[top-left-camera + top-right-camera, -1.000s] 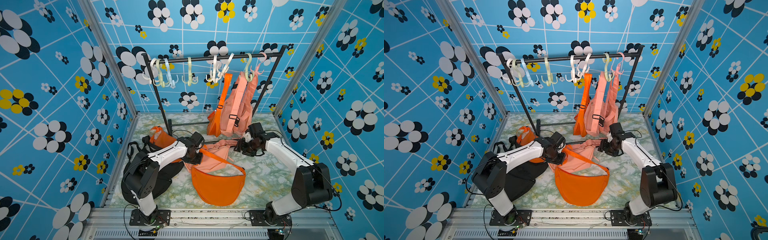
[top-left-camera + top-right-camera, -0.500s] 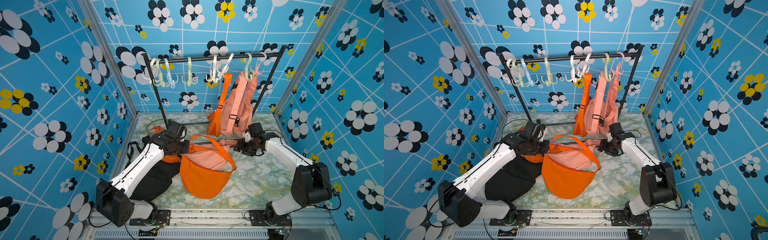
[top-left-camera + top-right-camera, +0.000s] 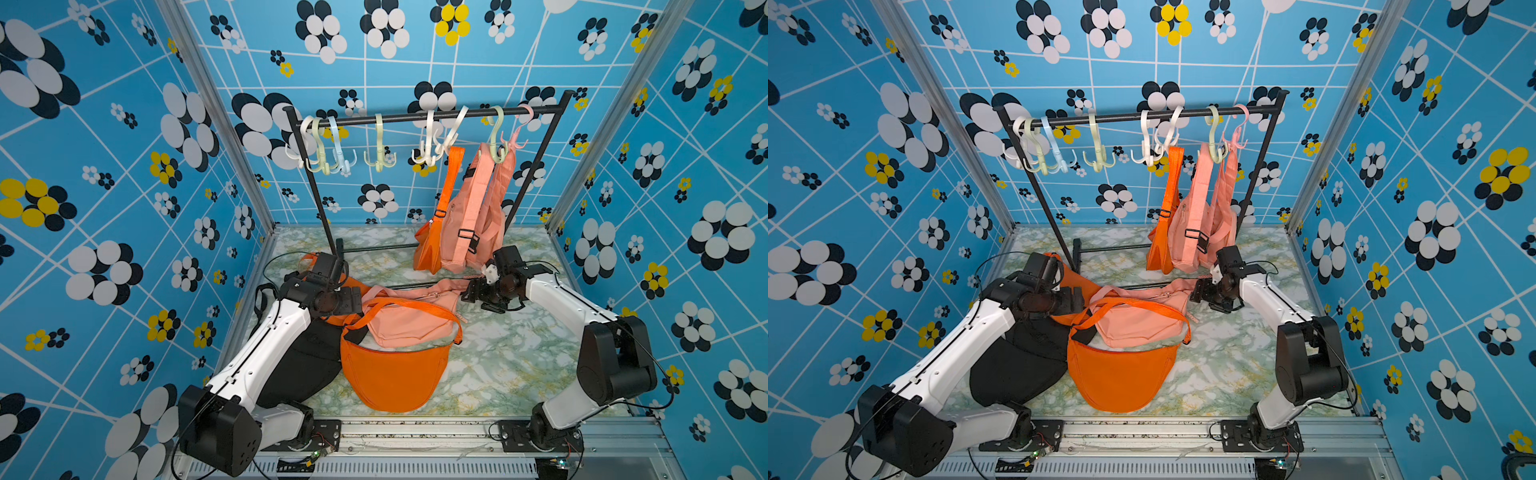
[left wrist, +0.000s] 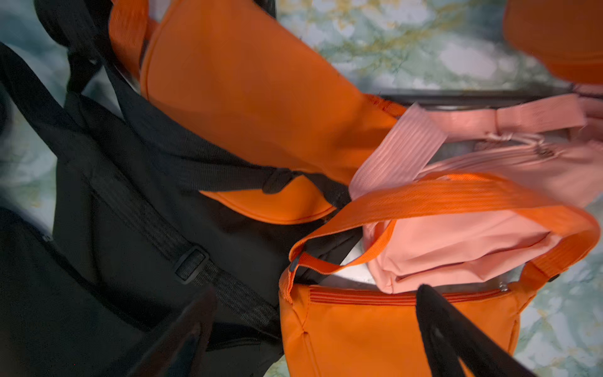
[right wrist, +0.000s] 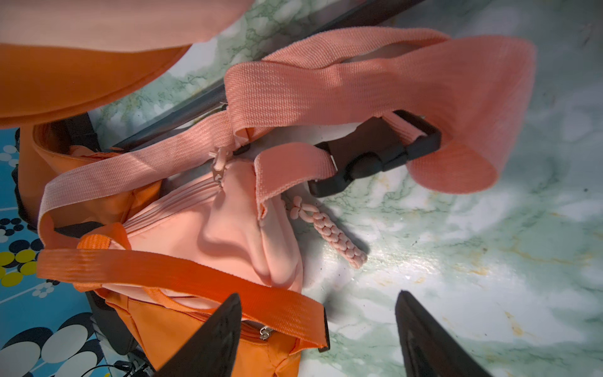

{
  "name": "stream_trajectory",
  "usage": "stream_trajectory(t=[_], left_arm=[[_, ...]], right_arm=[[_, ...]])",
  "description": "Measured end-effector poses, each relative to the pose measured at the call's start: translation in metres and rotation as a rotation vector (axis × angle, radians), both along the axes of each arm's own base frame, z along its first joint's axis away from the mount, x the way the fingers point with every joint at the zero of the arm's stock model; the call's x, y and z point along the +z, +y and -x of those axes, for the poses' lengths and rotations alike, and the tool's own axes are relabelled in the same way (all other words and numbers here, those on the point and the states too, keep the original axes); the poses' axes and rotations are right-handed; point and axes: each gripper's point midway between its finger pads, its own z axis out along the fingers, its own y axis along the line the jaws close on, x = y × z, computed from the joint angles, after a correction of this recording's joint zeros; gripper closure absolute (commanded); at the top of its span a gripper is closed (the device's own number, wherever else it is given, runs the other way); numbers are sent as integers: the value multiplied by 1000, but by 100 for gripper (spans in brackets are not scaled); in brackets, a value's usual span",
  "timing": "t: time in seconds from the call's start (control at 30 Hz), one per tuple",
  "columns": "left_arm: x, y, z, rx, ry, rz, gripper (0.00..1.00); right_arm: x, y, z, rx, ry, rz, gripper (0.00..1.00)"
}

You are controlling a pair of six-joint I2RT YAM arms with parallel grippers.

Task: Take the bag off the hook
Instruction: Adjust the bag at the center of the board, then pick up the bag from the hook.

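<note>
The orange bag's body (image 3: 429, 250) (image 4: 557, 34) hangs below its hooked strap, outward of my left gripper and higher. Next my left gripper rises outward, tilting up, and closes on it.
An orange bag (image 3: 430, 245) hangs by its strap from a white hook (image 3: 451, 133) on the black rail, and pink bags (image 3: 469, 224) hang beside it on a green hook (image 3: 496, 137). An orange crescent bag (image 3: 395, 374) (image 3: 1121, 374) lies flat on the table, its strap looped over a pink bag (image 3: 409, 320) (image 4: 456, 248). My left gripper (image 3: 353, 301) (image 4: 313, 326) is open just above that orange bag's corner, holding nothing. Open as well, my right gripper (image 3: 471, 293) (image 5: 318, 329) hovers low by the pink bag's end, near its black buckle (image 5: 375, 160).
A black bag (image 3: 299, 365) and a second orange bag (image 4: 244, 107) lie under my left arm. The rack's base bar (image 3: 415, 286) runs across the table behind the pile. Several bare hooks (image 3: 328, 145) hang on the rail's left half. Bare marble (image 3: 519, 353) lies front right.
My left gripper has opened and let go of the orange bag's strap, which has dropped over the pink bag. The right gripper has stayed open, barely moving.
</note>
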Motion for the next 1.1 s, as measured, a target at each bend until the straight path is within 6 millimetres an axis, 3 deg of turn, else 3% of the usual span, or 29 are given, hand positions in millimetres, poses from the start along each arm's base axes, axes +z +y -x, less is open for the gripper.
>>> stream_trajectory(t=[0.13,0.27,0.43,0.6,0.63,0.67,0.7,0.73,0.8,0.97,1.1], left_arm=[[45,-41,-30,-106,-174,39,2],[66,-101,-68,-236,-264,83,2],[51,-176,-115,-377,-293,90,1],[19,-224,-149,-447,-255,118,0],[14,-232,-155,-456,-250,126,6],[10,-237,-160,-461,-245,133,19],[7,-241,-164,-465,-241,141,45],[5,-245,-166,-475,-240,147,64],[7,-247,-166,-481,-241,154,81],[28,-239,-162,-478,-270,130,100],[67,-216,-147,-452,-323,98,100]], right_arm=[[19,-4,-5,-9,-70,12,17],[49,-6,-12,-22,-187,8,17],[84,-13,-13,-49,-329,11,10],[102,-20,-7,-75,-405,17,7],[104,-20,-7,-78,-410,16,7],[105,-21,-8,-79,-414,17,7],[105,-21,-8,-80,-417,17,7],[105,-21,-9,-82,-417,20,7],[105,-22,-9,-84,-417,23,7],[107,-20,-12,-86,-423,15,12],[119,-10,-25,-72,-439,-24,23]])
